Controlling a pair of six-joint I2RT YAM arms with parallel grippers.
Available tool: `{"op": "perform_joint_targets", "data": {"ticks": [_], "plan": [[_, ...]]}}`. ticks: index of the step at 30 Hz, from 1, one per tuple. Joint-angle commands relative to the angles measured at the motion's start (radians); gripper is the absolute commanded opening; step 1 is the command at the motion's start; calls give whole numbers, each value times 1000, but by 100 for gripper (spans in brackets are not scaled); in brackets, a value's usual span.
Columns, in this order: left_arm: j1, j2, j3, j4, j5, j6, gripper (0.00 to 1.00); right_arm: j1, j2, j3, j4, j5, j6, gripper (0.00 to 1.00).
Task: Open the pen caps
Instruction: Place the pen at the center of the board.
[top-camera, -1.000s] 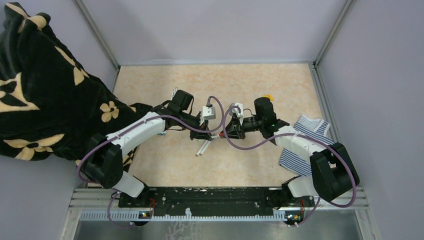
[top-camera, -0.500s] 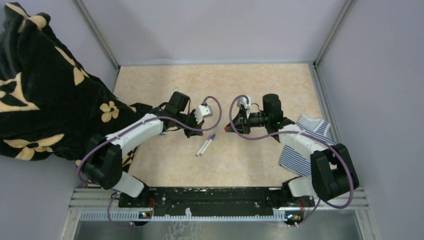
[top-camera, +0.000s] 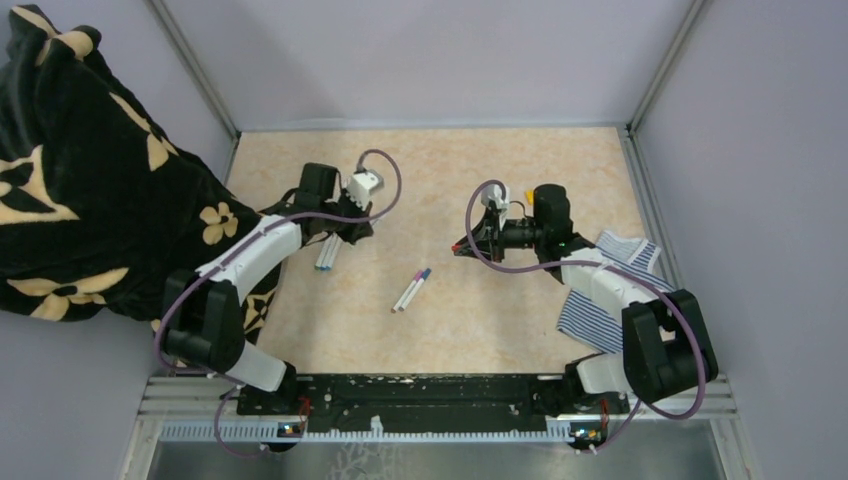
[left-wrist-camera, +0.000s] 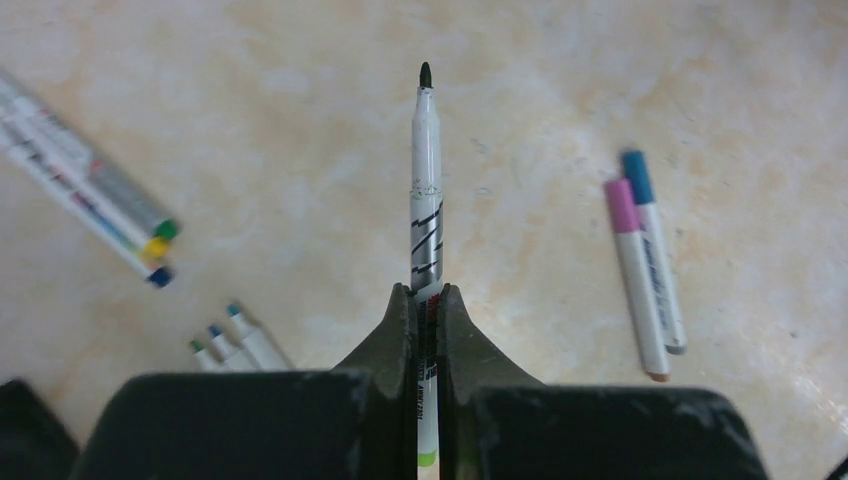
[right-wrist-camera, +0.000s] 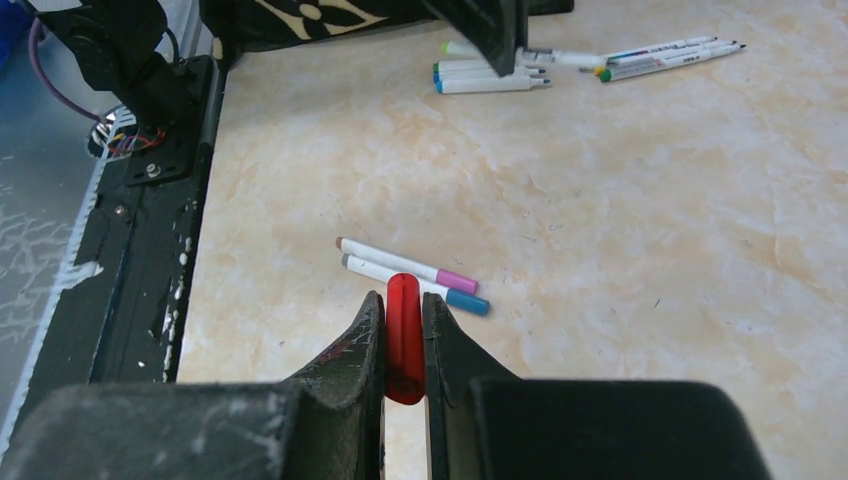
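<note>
I should move the pen in my left gripper outward next, as its tip is bare. Then I should turn it in line with the far bare-tipped pens and lower it beside them.
My left gripper (left-wrist-camera: 427, 296) is shut on a white-barrelled pen (left-wrist-camera: 426, 190). The pen's dark tip is bare and points away from the wrist. In the top view this gripper (top-camera: 347, 229) hangs at the left, over a cluster of pens (top-camera: 327, 255). My right gripper (right-wrist-camera: 404, 300) is shut on a short red pen cap (right-wrist-camera: 404, 340) and hovers right of centre (top-camera: 461, 247). Two capped pens, pink (right-wrist-camera: 405, 264) and blue (right-wrist-camera: 415, 284), lie side by side on the table between the arms (top-camera: 412, 289). More pens lie near the left gripper (left-wrist-camera: 90, 200), and some there show coloured tips (left-wrist-camera: 235, 338).
A black cloth with cream flowers (top-camera: 90, 170) is heaped on the left and reaches the left arm. A blue-and-white striped cloth (top-camera: 612, 285) lies under the right arm. A small yellow object (top-camera: 531, 196) sits behind the right wrist. Purple walls enclose the marbled table (top-camera: 440, 170).
The two grippers were together at the middle. The left one has drawn back to the left with the pen, and the right one has shifted slightly right holding the red cap.
</note>
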Motion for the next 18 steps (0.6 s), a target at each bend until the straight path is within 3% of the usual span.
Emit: {"op": "perform_joint_targets", "data": {"ticks": [1, 10, 18], "plan": [[90, 26, 58, 81, -47, -73, 0, -10, -40, 5, 70, 1, 23, 0], [251, 191, 221, 89, -158, -191, 0, -14, -40, -4, 82, 9, 26, 0], [372, 371, 361, 51, -106, -309, 0, -14, -40, -6, 90, 11, 31, 0]]}}
